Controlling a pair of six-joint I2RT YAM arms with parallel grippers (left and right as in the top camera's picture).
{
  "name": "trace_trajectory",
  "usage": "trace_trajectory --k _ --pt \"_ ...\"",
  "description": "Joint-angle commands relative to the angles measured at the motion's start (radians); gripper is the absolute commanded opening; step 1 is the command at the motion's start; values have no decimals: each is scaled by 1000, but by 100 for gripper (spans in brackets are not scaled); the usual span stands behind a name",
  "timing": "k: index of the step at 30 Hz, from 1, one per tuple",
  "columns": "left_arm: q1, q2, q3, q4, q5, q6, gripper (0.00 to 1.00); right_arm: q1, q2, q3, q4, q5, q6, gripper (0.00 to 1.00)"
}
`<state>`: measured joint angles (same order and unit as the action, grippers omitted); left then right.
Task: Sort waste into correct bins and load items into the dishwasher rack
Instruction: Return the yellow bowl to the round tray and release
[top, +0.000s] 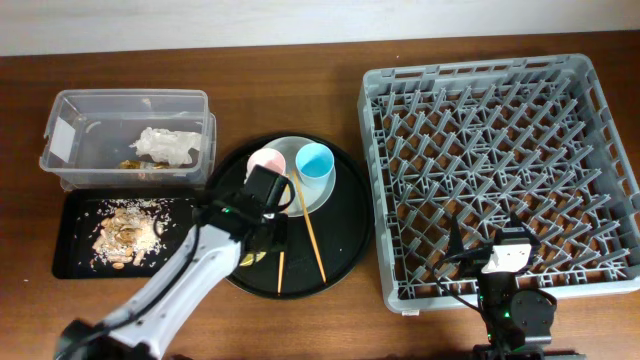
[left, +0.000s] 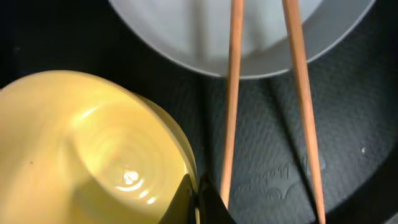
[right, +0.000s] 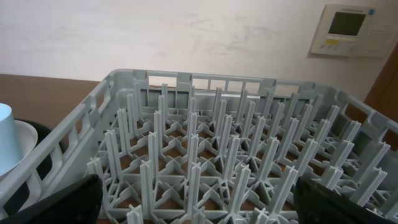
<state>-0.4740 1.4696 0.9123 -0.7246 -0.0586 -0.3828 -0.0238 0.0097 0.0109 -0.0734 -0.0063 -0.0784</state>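
Observation:
The yellow bowl in my left gripper next needs to go gently down onto the black tray's bottom beside the chopsticks, clear of the plate. Then I need to let go of the bowl's rim.
My left gripper (top: 262, 238) hangs over the large round black tray (top: 345, 240) and is shut on the rim of the yellow bowl (left: 93, 155). The pinch shows in the left wrist view (left: 198, 202). From overhead only a sliver of the bowl (top: 250, 259) shows. Two wooden chopsticks (top: 313, 240) (left: 230, 112) lie beside it, leaning onto the grey-green plate (top: 290, 148) (left: 261, 37). The pink cup (top: 265, 160) and the light-blue cup (top: 314, 162) stand on the plate. My right gripper (top: 495, 250) (right: 199, 205) is open and empty above the front edge of the grey dishwasher rack (top: 372, 180) (right: 205, 143).
The clear tub (top: 60, 140) at the back left holds the white napkin (top: 170, 143) and the gold-brown wrapper (top: 132, 163). The shallow black tray (top: 70, 265) in front of it holds beige food scraps (top: 125, 232). The blue cup (right: 6, 137) shows left of the rack.

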Motion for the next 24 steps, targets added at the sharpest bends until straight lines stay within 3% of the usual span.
trace_trajectory --k 1,12,14,17,18,19,21,23,24 --pt "-8 68 0 37 30 -30 0 -3 -6 -5 -5 -5 7 98" --pt "-8 71 0 66 130 -37 1 -3 -6 -5 -5 -5 7 98" --pt "-8 71 0 66 130 -37 20 -3 -6 -5 -5 -5 7 98" --pt "16 47 55 29 33 -36 60 -3 -6 -5 -5 -5 7 98" --pt "68 8 129 -28 -47 -35 69 -3 -6 -5 -5 -5 7 98" --pt "179 -47 235 -98 -130 -35 86 -3 -6 -5 -5 -5 7 98" --pt "394 -119 354 -169 -174 -21 87 -3 -6 -5 -5 -5 7 98" --pt "653 -163 365 -176 -167 -21 99 -3 -6 -5 -5 -5 7 98" --pt "762 -162 365 -176 -126 -21 99 -3 -6 -5 -5 -5 7 98"
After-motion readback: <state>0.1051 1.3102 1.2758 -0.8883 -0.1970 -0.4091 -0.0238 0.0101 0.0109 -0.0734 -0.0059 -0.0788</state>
